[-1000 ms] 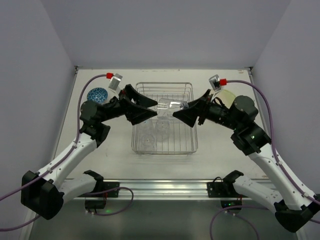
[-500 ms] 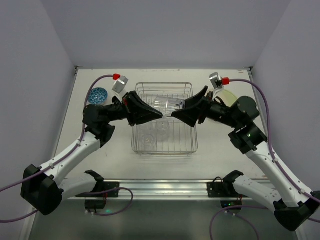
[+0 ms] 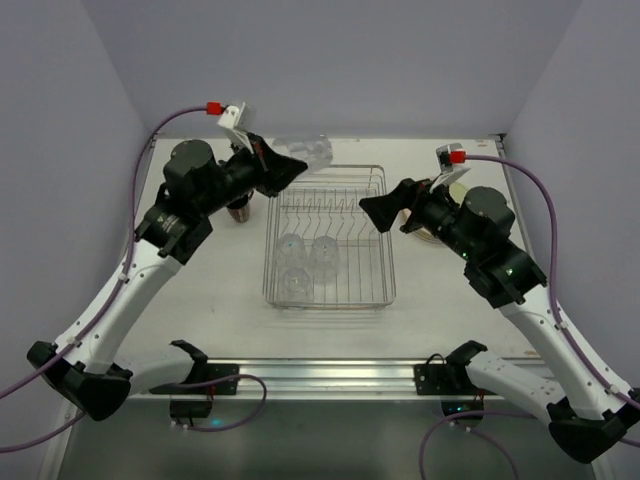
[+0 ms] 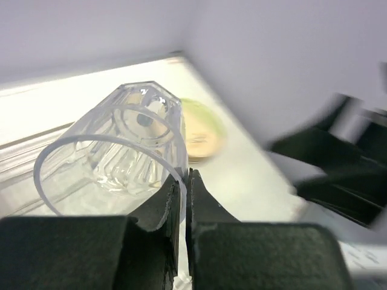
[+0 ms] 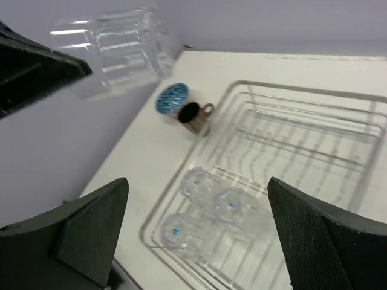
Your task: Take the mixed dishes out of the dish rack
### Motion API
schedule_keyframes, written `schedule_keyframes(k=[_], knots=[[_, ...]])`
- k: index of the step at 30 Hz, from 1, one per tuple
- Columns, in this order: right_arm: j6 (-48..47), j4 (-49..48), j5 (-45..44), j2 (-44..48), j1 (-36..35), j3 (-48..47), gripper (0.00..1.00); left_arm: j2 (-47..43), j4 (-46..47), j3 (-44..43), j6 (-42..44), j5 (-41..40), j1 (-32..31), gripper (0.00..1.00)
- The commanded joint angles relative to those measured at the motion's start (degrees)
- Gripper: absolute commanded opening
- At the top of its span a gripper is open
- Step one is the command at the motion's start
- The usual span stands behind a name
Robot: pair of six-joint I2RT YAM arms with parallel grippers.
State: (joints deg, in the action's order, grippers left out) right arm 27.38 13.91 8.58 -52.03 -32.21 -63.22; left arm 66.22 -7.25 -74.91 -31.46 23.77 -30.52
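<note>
I next need to swing my left gripper away from the rack (image 3: 378,232), turn it downward and lower the glass onto the empty table, nearer than the mug.
My left gripper (image 3: 296,166) is shut on the rim of a clear glass (image 3: 306,151), which hangs tilted in the air over the back left corner of the dish rack (image 3: 378,232). In the left wrist view the rim of the glass (image 4: 115,145) is pinched between the fingertips (image 4: 195,187). Three more glasses (image 3: 305,260) stand upside down in the rack's near left part. My right gripper (image 3: 385,212) hovers open and empty over the rack's right side; its wrist view looks down on those glasses (image 5: 211,202).
A dark brown mug (image 5: 195,116) and a blue-patterned bowl (image 5: 172,98) sit on the table left of the rack. Pale plates (image 4: 199,127) lie on the table at the back right, partly behind my right arm. The rack's prong row (image 3: 330,205) stands bare.
My left gripper shut on the glass and took it over from my right gripper, up and toward the back left. My right gripper opened wide and drew back to the right.
</note>
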Motion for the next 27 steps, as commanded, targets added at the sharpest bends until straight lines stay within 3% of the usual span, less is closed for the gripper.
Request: schedule_keyframes(k=[1, 6, 11, 21, 27], knots=[[-5.75, 9.02, -15.17, 1.58, 0.21, -1.73, 0.99, 3.3, -30.61, -6.46, 12.83, -33.22, 3.27, 0.0], [-7.69, 12.36, -15.43, 0.62, 0.21, -1.29, 0.99, 7.43, -41.43, -8.23, 14.41, -43.0, 11.78, 0.0], [-8.48, 13.42, -15.43, -0.53, 0.21, -0.94, 0.99, 12.09, -45.13, -5.6, 14.24, -48.82, 17.07, 0.0], [-9.09, 14.04, -13.24, 0.35, 0.21, -0.24, 0.99, 25.97, -46.63, -4.02, 14.5, -41.27, 22.88, 0.0], [-9.01, 13.95, -11.39, 0.62, 0.21, 0.56, 0.99, 28.97, -44.88, -0.76, 15.03, -37.49, 24.54, 0.0]])
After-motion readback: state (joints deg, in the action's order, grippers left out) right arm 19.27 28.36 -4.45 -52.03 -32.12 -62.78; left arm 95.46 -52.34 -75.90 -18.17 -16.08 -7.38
